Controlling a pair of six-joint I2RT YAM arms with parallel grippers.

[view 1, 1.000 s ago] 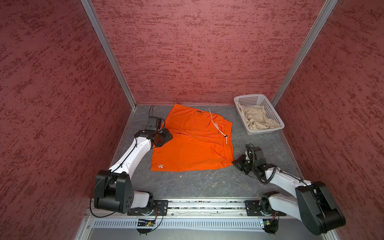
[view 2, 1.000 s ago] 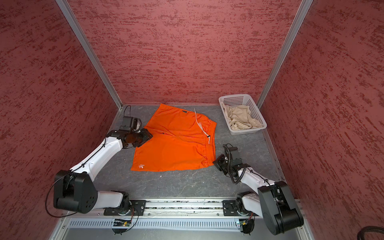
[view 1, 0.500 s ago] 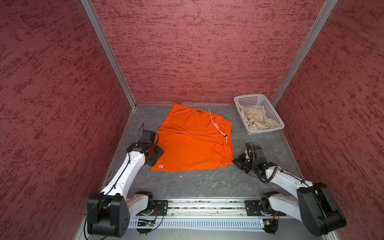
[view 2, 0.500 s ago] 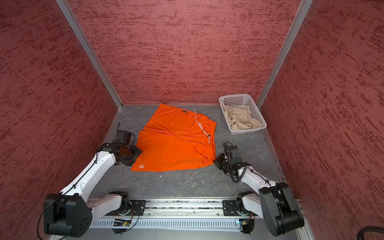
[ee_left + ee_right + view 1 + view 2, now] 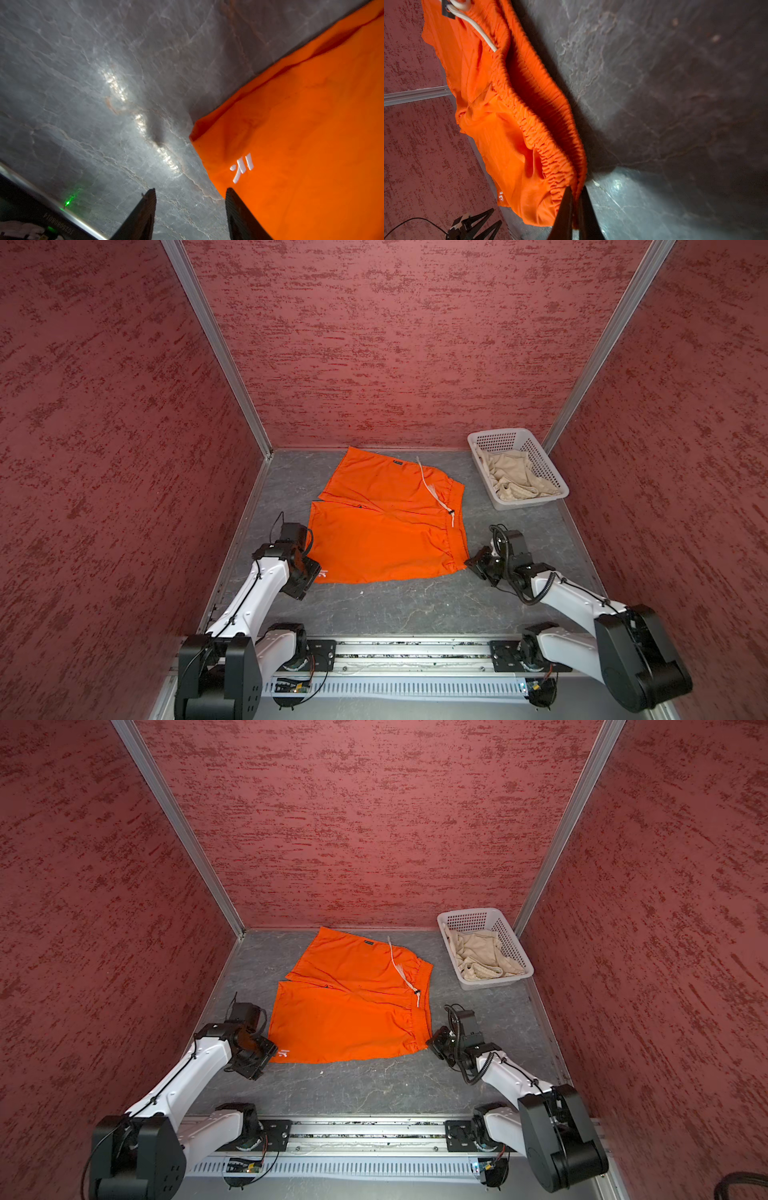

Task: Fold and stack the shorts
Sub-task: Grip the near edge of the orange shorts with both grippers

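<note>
The shorts' hem corner by the white logo is below my left gripper. I will lower its open fingers next, one on each side of the corner, since only floor shows between them.
The orange shorts (image 5: 386,526) (image 5: 349,1011) lie spread flat on the grey floor in both top views, waistband to the right. My right gripper (image 5: 576,188) (image 5: 471,562) is shut on the near corner of their gathered waistband (image 5: 550,145). My left gripper (image 5: 190,190) (image 5: 309,572) hovers open at the near left hem corner. One of its fingers (image 5: 239,212) is over the orange cloth beside the white logo (image 5: 242,167), and only floor shows between the two. The beige shorts (image 5: 515,479) (image 5: 482,955) lie crumpled in the basket.
The white perforated basket (image 5: 496,435) (image 5: 465,914) stands at the back right corner. Red walls close in on three sides. The arms' metal rail (image 5: 411,649) runs along the front edge. A white drawstring (image 5: 434,491) lies across the orange cloth.
My left arm has drawn back from the shorts' left edge near the crotch to the near left hem corner. The right gripper has stayed where it was, still clamped.
</note>
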